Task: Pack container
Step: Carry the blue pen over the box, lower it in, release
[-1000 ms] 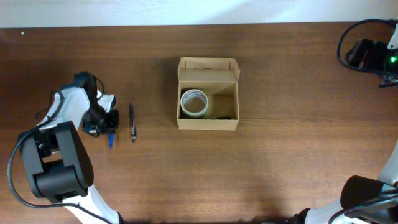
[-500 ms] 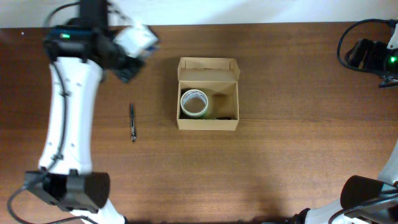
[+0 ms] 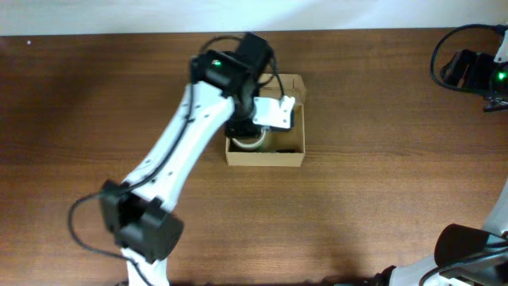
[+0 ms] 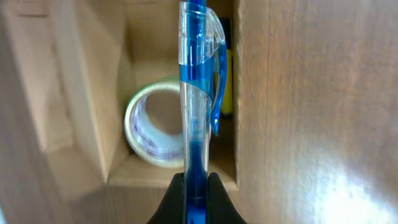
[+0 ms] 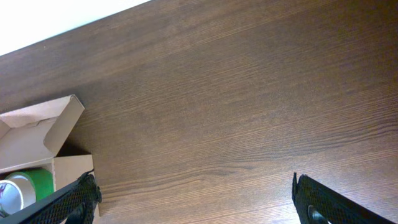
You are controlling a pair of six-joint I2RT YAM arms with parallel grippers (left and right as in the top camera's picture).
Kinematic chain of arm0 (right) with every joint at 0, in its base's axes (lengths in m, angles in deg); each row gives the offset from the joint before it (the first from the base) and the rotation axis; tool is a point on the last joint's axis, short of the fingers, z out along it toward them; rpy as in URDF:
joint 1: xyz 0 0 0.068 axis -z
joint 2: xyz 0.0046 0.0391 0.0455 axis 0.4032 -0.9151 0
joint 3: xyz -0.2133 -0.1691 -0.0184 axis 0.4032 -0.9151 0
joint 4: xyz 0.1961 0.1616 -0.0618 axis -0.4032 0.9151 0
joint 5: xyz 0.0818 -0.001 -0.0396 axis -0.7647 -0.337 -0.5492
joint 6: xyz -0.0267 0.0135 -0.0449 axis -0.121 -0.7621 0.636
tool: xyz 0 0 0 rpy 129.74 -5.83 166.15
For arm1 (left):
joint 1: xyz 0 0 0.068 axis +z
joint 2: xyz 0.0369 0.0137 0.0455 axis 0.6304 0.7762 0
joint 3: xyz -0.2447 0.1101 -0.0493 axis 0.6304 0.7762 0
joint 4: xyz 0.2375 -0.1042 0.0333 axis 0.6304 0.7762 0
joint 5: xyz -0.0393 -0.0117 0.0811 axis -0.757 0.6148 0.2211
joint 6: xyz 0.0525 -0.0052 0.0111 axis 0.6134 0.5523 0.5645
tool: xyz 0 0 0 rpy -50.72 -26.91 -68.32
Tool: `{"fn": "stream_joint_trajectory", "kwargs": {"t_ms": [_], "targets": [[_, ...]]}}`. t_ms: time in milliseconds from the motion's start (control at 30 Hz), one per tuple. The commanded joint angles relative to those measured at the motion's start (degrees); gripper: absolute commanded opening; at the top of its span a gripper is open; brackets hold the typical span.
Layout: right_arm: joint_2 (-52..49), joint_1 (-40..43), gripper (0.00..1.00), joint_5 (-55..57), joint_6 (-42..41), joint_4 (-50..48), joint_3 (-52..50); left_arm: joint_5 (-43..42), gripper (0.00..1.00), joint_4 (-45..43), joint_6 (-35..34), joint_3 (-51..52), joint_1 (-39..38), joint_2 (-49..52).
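The left gripper comes down toward the yellow-black item next, before it releases the blue pen, already over the open box (image 4: 74, 118) beside the tape roll.
The container (image 3: 267, 157) is an open tan cardboard box at the table's middle, its lid flap folded back. My left gripper (image 3: 259, 125) hovers over it, shut on a blue pen (image 4: 196, 93). In the left wrist view the pen points into the box (image 4: 74, 118), above a clear tape roll (image 4: 154, 132) and a yellow-black item (image 4: 227, 81) by the box's wall. My right gripper (image 5: 196, 202) is open and empty over bare wood at the far right (image 3: 476, 71). It sees the box (image 5: 37, 134) with a green roll (image 5: 25, 183) inside.
The left arm (image 3: 175, 159) stretches diagonally across the left half of the table and covers the wood beneath it. The table's far edge runs along the top of the overhead view. Cables hang near the right arm (image 3: 440, 56).
My left arm has swung from the table's left side, up and across, to above the box, carrying the blue pen. The black pen left on the table is now hidden under the arm.
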Motion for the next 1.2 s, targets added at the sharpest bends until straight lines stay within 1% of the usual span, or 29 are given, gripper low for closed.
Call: {"fn": "stream_joint_trajectory", "kwargs": {"t_ms": [0,100,233,300,400,600,667,733,767,833,867,900,1033,1167], "targets": [[0.1,0.2,0.99,-0.9,0.0,0.0,0.5,0.9,0.02,-0.7,-0.3,0.5,-0.3,4.7],[0.1,0.2,0.99,-0.9,0.0,0.0,0.5,0.9,0.02,-0.8,-3.0,0.5,-0.3,8.2],[0.1,0.2,0.99,-0.9,0.0,0.0,0.5,0.2,0.02,-0.8,-3.1,0.5,-0.3,11.2],[0.1,0.2,0.99,-0.9,0.0,0.0,0.5,-2.0,0.02,-0.8,-3.8,0.5,-0.3,11.8],[0.1,0.2,0.99,-0.9,0.0,0.0,0.5,-1.9,0.02,-0.8,-6.2,0.5,-0.6,12.1],[0.1,0.2,0.99,-0.9,0.0,0.0,0.5,-1.6,0.03,-0.6,-6.8,0.5,-2.1,12.1],[0.1,0.2,0.99,-0.9,0.0,0.0,0.5,-1.6,0.17,-0.5,-7.4,0.5,-2.3,12.1],[0.1,0.2,0.99,-0.9,0.0,0.0,0.5,-0.5,0.27,-0.5,-8.4,0.5,-2.5,12.1],[0.1,0.2,0.99,-0.9,0.0,0.0,0.5,0.7,0.31,-0.5,-9.4,0.5,-2.6,12.0],[0.1,0.2,0.99,-0.9,0.0,0.0,0.5,3.1,0.35,-0.8,-10.5,0.5,-3.2,11.2],[0.1,0.2,0.99,-0.9,0.0,0.0,0.5,3.8,0.46,-1.0,-11.0,0.5,-3.4,10.4],[0.1,0.2,0.99,-0.9,0.0,0.0,0.5,4.1,0.51,-1.2,-11.2,0.5,-3.5,9.4],[0.1,0.2,0.99,-0.9,0.0,0.0,0.5,5.9,0.52,-2.5,-14.8,0.5,-3.1,2.5],[0.1,0.2,0.99,-0.9,0.0,0.0,0.5,7.4,0.51,-3.6,-20.4,0.5,-0.9,-6.5]]}}
